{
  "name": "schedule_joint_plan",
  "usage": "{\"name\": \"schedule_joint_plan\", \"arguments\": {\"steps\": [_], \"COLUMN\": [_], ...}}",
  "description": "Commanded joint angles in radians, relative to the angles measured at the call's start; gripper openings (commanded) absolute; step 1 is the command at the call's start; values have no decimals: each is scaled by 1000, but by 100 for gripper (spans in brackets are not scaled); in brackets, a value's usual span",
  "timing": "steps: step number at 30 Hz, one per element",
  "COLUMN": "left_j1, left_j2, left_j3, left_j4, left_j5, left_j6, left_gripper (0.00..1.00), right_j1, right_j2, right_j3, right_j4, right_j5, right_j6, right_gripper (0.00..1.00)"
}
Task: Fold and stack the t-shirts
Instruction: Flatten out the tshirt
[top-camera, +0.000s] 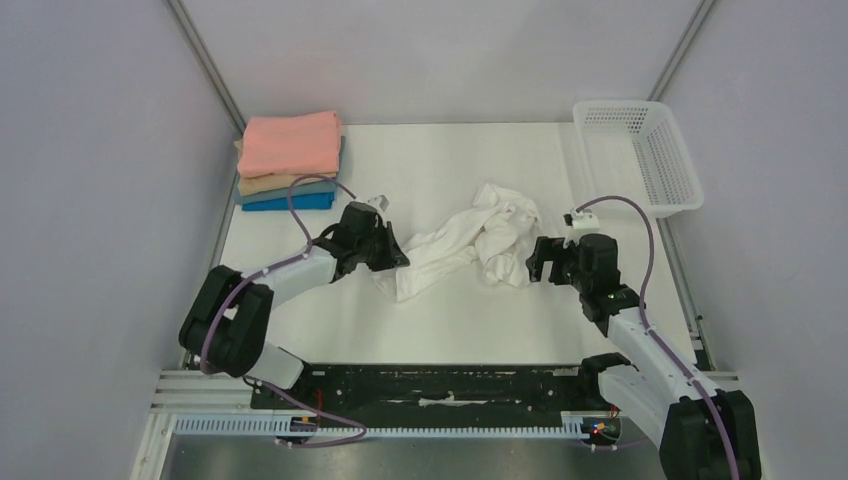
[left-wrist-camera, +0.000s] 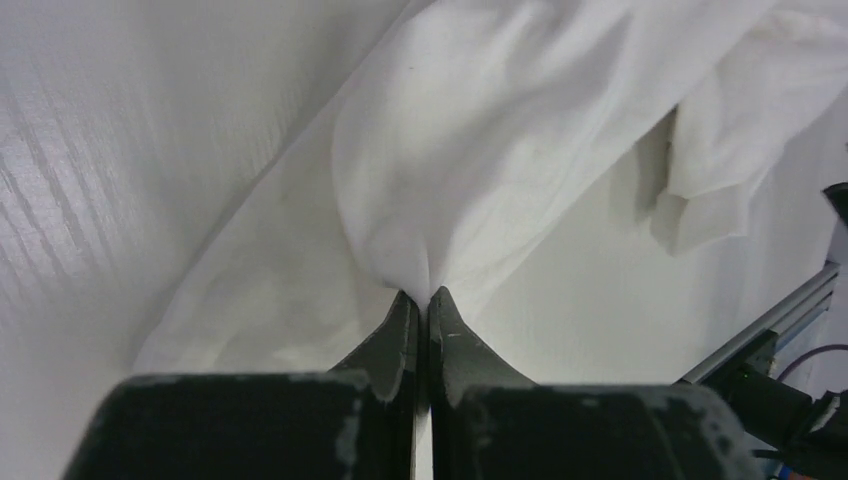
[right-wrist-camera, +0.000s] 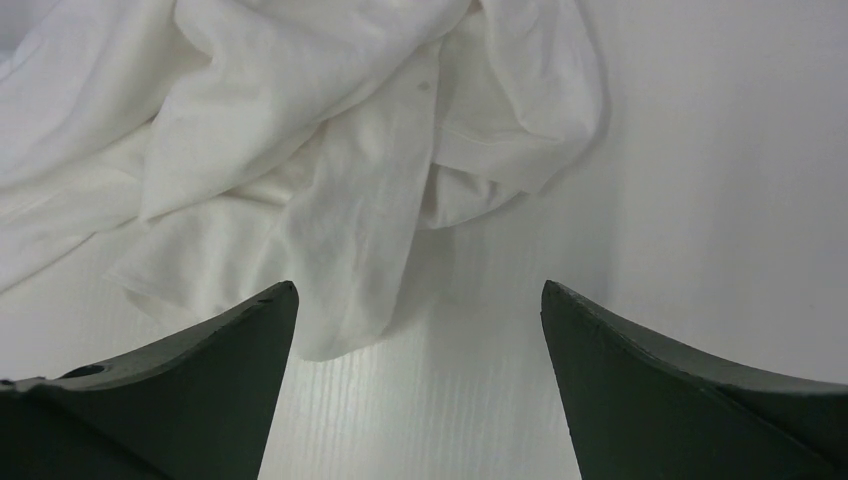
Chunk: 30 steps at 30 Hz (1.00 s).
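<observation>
The pinched end in my left gripper lifts toward the stack next, then should be released high above the tabletop to drop by the stack's blue edge (top-camera: 328, 218), since the white t-shirt (top-camera: 470, 245) lies crumpled.
A crumpled white t-shirt (top-camera: 470, 245) lies in the middle of the table. My left gripper (top-camera: 396, 258) is shut on a pinch of its left end; in the left wrist view the cloth (left-wrist-camera: 450, 150) bunches right at the closed fingertips (left-wrist-camera: 428, 296). My right gripper (top-camera: 532, 262) is open and empty just right of the shirt's bunched end; in the right wrist view a hanging flap of the shirt (right-wrist-camera: 340, 200) reaches between the fingers (right-wrist-camera: 418, 290). A stack of folded t-shirts (top-camera: 288, 160), salmon pink on top, then tan, grey-blue and bright blue, sits at the back left.
A white plastic mesh basket (top-camera: 640, 155) stands at the back right corner. Grey walls close in both sides. A metal rail (top-camera: 420, 385) runs along the near edge between the arm bases.
</observation>
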Motion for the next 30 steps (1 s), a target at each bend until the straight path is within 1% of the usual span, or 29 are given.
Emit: {"name": "schedule_joint_plan", "arguments": {"steps": [1,3,6,7,8,9,10,11,12,15,18,20,24,26,30], "left_j1": [-3,-3,-3,-4,-3,-3,-3,-2,-2,-3,-2,-2,-2,-2,-2], "left_j2": [-139,-172,-209,-216,-221,-228,-235,-246,-263,-331,-432,-507,-679,-759,-882], "left_j3": [-40,-56,-63,-65,-65,-65,-59,-53,-45,-3,42,84,173,217,343], "left_j4": [103,123,131,131,131,126,115,103,93,41,-14,-82,-193,-225,-320], "left_j5": [28,28,22,18,6,-10,-33,-61,-82,-140,-227,-327,-507,-575,-613], "left_j6": [-30,-43,-46,-44,-43,-43,-38,-35,-32,-17,-1,10,40,39,83], "left_gripper": [2,2,2,2,2,2,2,2,2,2,2,2,2,2,2], "right_j1": [14,29,52,64,73,77,78,79,79,78,77,78,78,78,78], "right_j2": [-6,34,115,137,153,165,170,172,165,107,14,-68,-172,-192,-201], "right_j3": [-65,-82,-81,-78,-81,-83,-82,-74,-60,3,88,160,350,458,682], "right_j4": [142,186,238,261,287,321,339,347,331,238,114,22,-106,-150,-189], "right_j5": [-206,-229,-206,-200,-185,-170,-149,-117,-92,8,201,336,524,590,653], "right_j6": [61,97,99,98,101,106,107,107,103,76,47,24,-24,-46,-119], "right_gripper": [92,90,89,86,81,67,41,11,0,0,0,0,0,0,0]}}
